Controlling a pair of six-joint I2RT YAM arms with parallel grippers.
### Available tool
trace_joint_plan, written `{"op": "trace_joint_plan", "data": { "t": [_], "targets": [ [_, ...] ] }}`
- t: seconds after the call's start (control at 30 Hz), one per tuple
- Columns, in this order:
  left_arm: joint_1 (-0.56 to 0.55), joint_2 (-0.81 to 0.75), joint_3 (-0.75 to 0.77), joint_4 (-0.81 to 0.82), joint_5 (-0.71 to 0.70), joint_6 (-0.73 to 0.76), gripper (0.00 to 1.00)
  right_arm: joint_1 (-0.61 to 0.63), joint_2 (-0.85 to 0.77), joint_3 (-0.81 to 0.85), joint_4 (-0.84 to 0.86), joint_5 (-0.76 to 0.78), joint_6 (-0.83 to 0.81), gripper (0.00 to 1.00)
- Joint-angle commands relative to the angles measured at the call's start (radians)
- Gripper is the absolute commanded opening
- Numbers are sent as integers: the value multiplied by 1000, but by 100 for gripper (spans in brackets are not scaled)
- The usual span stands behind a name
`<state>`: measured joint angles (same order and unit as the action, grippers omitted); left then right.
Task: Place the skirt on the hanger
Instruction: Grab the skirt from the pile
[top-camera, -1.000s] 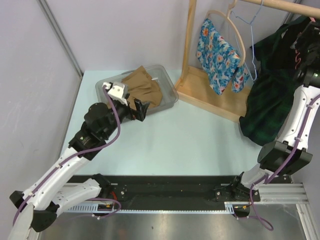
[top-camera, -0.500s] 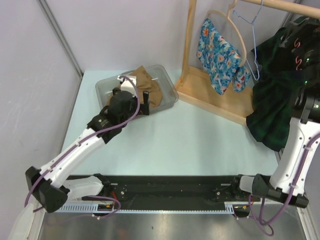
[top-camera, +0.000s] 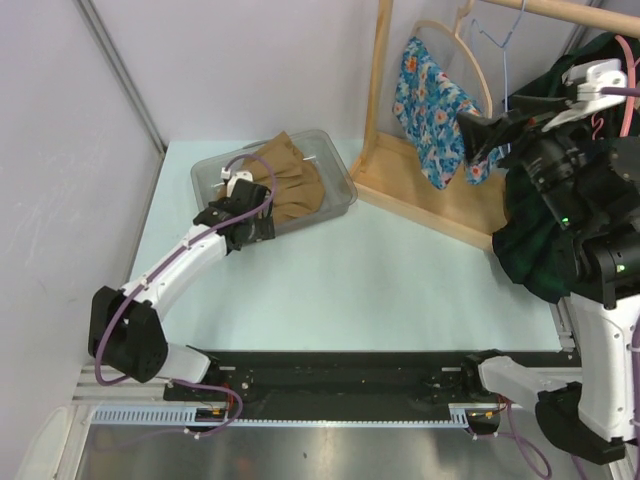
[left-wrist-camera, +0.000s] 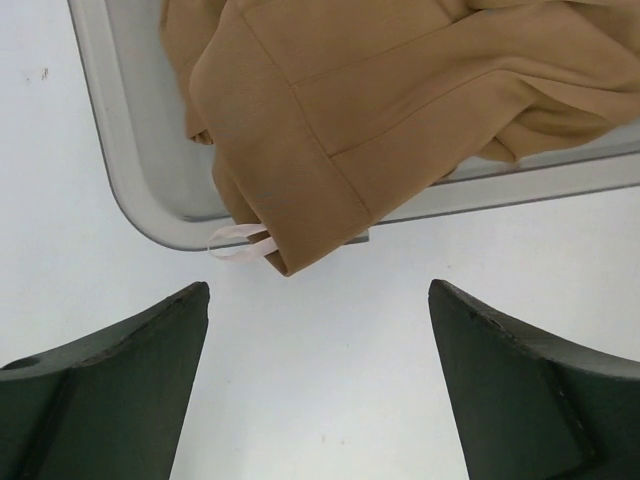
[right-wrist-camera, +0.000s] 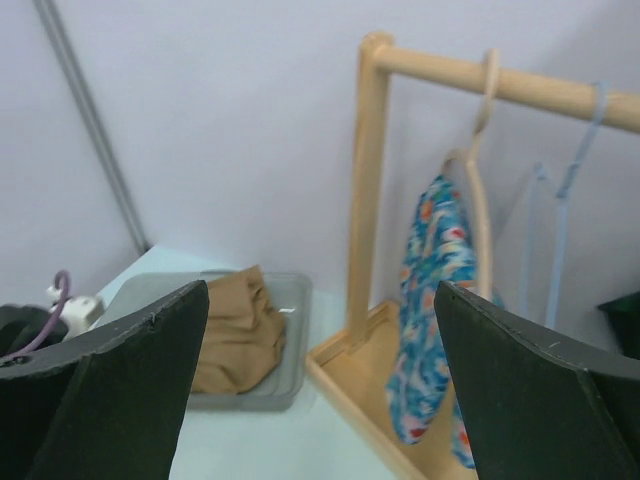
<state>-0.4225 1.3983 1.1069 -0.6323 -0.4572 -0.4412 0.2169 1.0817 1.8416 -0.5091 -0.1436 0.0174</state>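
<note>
My left gripper eases outward and down next until its open fingers straddle the skirt's folded corner over the bin's near rim (left-wrist-camera: 298, 247), since that corner hangs outside the bin.
The tan skirt (top-camera: 290, 180) lies bunched in a clear grey bin (top-camera: 335, 165) at the back left of the table. In the left wrist view one folded corner of the skirt (left-wrist-camera: 380, 110) hangs over the bin's near rim (left-wrist-camera: 130, 170). My left gripper (top-camera: 250, 225) hovers open just in front of that rim, and the left wrist view shows my left gripper (left-wrist-camera: 318, 300) with only bare table between its fingers. A thin blue wire hanger (top-camera: 505, 90) hangs bare on the rack rail. My right gripper (top-camera: 478, 135) is raised near it, open and holding nothing; the right wrist view has my right gripper (right-wrist-camera: 320, 295) facing the rack.
A wooden rack (top-camera: 378, 90) stands at the back right on a wooden base (top-camera: 430, 205). A wooden hanger (top-camera: 480, 75) on it carries a blue floral garment (top-camera: 435, 110). A dark green plaid garment (top-camera: 545, 230) hangs at the far right, beside my right arm.
My left gripper moved from above the bin to just in front of its near rim. My right gripper opened fully and swung left, away from the green garment toward the hangers.
</note>
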Motion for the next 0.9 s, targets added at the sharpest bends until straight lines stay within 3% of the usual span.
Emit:
{"op": "trace_joint_plan", "data": {
  "t": [0.0, 0.13, 0.27, 0.5, 0.7, 0.77, 0.87],
  "targets": [
    [25, 16, -5, -1, -29, -30, 91, 191, 21, -47, -37, 164, -86, 99],
    [39, 54, -12, 43, -28, -10, 83, 407, 66, -65, -40, 334, -145, 98],
    [60, 96, 11, 88, -12, -5, 76, 501, 98, -68, -26, 420, -175, 97],
    [76, 151, 48, 117, 12, -24, 53, 536, 116, -91, -8, 424, -169, 96],
    [77, 171, 65, 140, 11, -21, 21, 539, 113, -120, -2, 426, -165, 96],
    [77, 182, 82, 132, 8, -24, 3, 539, 113, -131, -5, 424, -163, 96],
    [77, 162, 102, 123, -6, -33, 0, 538, 109, -151, -2, 427, -162, 96]
  ]
}}
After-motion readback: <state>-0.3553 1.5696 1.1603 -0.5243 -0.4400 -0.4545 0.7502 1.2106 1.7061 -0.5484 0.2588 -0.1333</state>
